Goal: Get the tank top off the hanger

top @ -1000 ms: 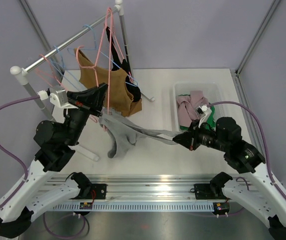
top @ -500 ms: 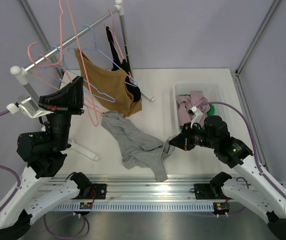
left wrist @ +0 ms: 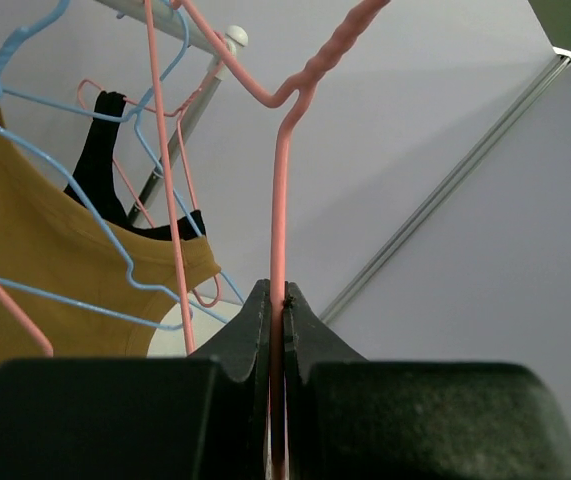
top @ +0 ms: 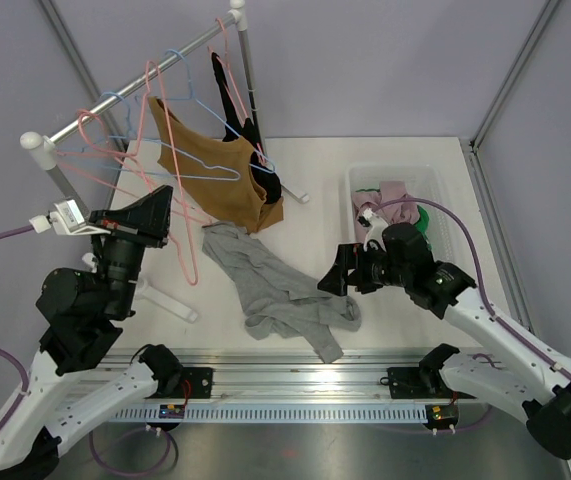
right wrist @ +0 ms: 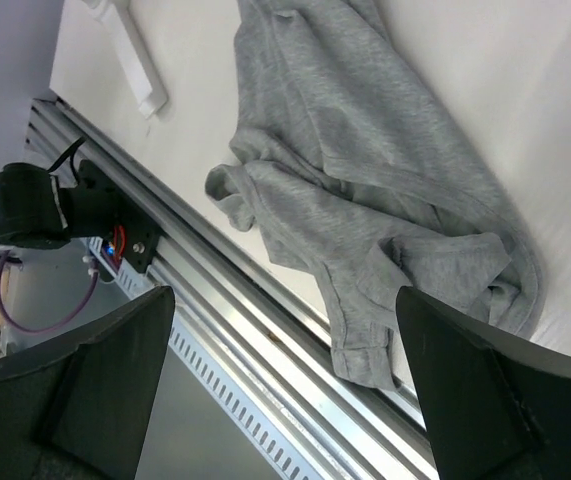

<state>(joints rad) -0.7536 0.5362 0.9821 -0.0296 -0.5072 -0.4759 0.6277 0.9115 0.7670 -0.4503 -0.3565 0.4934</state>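
Observation:
My left gripper moves outward to the clothes rack bar [top: 115, 97] next and releases the pink hanger [top: 187, 262] there, because it hangs bare, with the tank top clear.
The grey tank top [top: 275, 285] lies crumpled on the white table, free of any hanger. In the right wrist view the tank top [right wrist: 365, 180] has one end draped over the front rail. My left gripper [top: 163, 200] is raised at the left, shut on the wire of a bare pink hanger [top: 187, 262]. In the left wrist view the pink hanger [left wrist: 279, 200] runs straight up between the closed fingers of the left gripper [left wrist: 276, 290]. My right gripper [top: 337, 280] hovers open just above the top's right end. The right gripper [right wrist: 285, 300] has nothing between its fingers.
A clothes rack rail [top: 135, 95] at the back left carries pink and blue hangers, a mustard top [top: 215, 180] and a black garment [top: 250, 130]. A clear bin [top: 360, 180] holding clothes stands at the right. An aluminium rail [top: 315, 365] runs along the near edge.
The right gripper opened and let go of the grey tank top, whose right end dropped onto the table. The left gripper pulled the pink hanger left, out of the top.

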